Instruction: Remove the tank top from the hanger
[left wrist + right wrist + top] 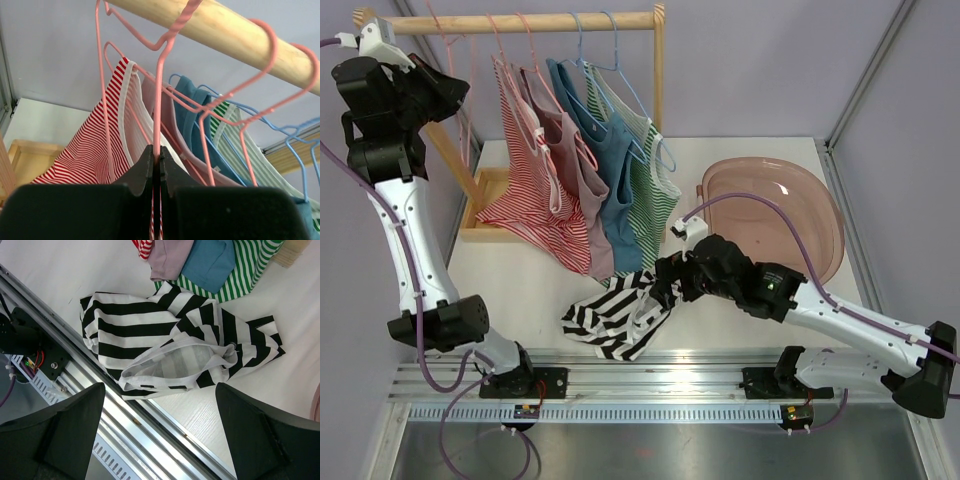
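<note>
I will move my right gripper down and across onto the tank top's pale trim (pixel 634 320) (pixel 154 354), because the trim is below the gripper and to its left in the top view.
A black-and-white striped tank top (pixel 615 310) lies crumpled on the table at the near edge, off any hanger; it also shows in the right wrist view (pixel 165 340). My right gripper (pixel 665 285) hovers open just above it (pixel 160 390), empty. My left gripper (pixel 460 95) is raised at the left end of the wooden rod (pixel 550 20) and is shut (pixel 160 155) on the wire of a pink hanger (pixel 159 100) that hooks over the rod (pixel 225 30). A red striped top (pixel 85 150) hangs just behind it.
Red striped (pixel 535 190), mauve (pixel 582 190), blue (pixel 612 190) and green striped (pixel 655 190) tops hang on the rack. A pink plastic basin (pixel 790 200) sits at the right. The rack's wooden base (pixel 485 205) is at the left. The aluminium rail (pixel 670 375) runs along the near edge.
</note>
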Motion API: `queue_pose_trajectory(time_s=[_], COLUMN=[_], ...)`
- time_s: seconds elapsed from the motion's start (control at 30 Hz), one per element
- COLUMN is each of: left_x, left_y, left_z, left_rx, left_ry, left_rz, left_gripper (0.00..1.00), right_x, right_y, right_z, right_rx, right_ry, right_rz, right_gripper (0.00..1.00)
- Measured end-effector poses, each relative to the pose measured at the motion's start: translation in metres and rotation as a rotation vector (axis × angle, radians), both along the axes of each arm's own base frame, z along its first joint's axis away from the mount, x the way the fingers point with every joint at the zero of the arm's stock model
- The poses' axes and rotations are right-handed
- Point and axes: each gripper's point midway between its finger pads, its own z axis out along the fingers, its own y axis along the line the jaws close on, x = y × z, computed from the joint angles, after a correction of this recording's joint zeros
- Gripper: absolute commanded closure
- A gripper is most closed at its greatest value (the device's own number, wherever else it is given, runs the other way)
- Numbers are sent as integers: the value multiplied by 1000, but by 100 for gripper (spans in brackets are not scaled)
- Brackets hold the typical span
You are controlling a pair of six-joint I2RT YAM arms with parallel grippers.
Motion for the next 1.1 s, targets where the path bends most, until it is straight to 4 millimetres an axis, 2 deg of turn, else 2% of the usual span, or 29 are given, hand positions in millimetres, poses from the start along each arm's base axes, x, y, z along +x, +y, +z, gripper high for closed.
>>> queue_pose_trajectory(time_s=[0.1,0.23,0.27,0.33,0.37,0.47,0.5,0.57,0.63,0.77,0.87,0.97,1.1], left_x=[14,15,14,14,13,8,4,-8,-23,-66,-100,-127,-146], left_y=[5,6,6,8,8,11,12,12,10,2,-7,-15,-21], left_z=[-15,-42,-46,-52,-55,-62,-64,-65,-63,-56,-60,-83,-117], left_rx=[-23,-49,-52,-52,-52,-44,-40,-22,-9,32,55,62,57], left_ry=[44,127,139,157,168,193,199,200,193,155,125,120,126], left_rz=[-9,-8,-7,-6,-5,10,17,33,47,76,87,90,98], left_gripper=[92,81,72,62,52,37,27,1,1,1,1,1,1], right_x=[-3,-3,-3,-3,-3,-9,-11,-14,-17,-21,-20,-15,-11], right_y=[3,12,15,19,22,33,37,49,60,77,83,85,81], right_z=[-3,-19,-24,-39,-46,-66,-71,-80,-88,-109,-127,-151,-187], right_rx=[2,-28,-37,-73,-92,-156,-174,-202,-226,-298,-355,-418,-503], right_ry=[14,53,63,88,96,112,113,111,104,88,75,75,92], right_rz=[21,44,49,55,58,79,87,106,117,141,147,135,116], right_gripper=[1,1,0,1,0,1,1,0,0,0,0,1,0])
